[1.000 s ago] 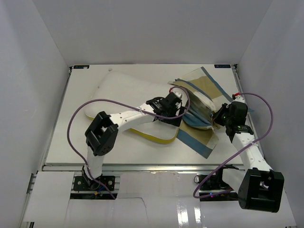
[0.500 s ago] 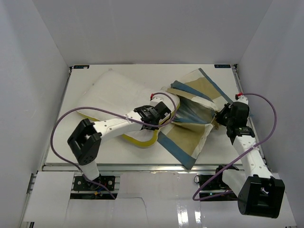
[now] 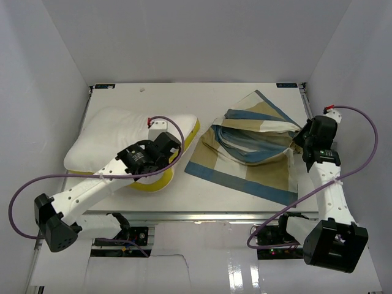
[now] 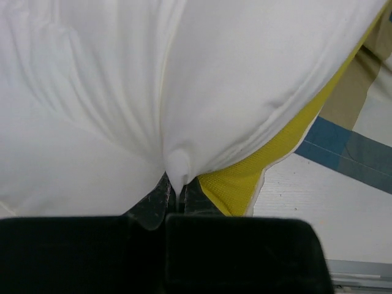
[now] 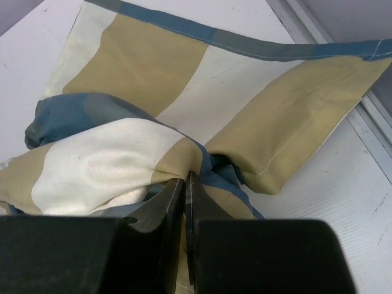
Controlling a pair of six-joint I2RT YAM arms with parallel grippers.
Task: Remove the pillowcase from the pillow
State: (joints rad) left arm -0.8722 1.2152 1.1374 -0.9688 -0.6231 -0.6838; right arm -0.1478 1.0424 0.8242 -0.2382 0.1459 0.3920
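My left gripper will next carry the pinched fabric of the pillow outward to the bare far tabletop and let go of it there, because the pillow is clear of the pillowcase.
The white pillow with its yellow edge lies at the left of the table, fully outside the pillowcase. My left gripper is shut on a pinch of the pillow's white fabric near its yellow mesh edge. The checked tan, blue and cream pillowcase lies crumpled and empty at the right, a small gap away from the pillow. My right gripper is shut on a bunched fold of the pillowcase at its right side; the left gripper and right gripper both show jaws pressed together on cloth.
White walls enclose the table on three sides. A metal rail runs along the near edge. Purple cables loop from both arms. The right arm stands close to the right wall.
My left gripper shut on the pillow and dragged it left, out of the pillowcase. The right arm, still holding the pillowcase, moved back and right, and the case stayed crumpled.
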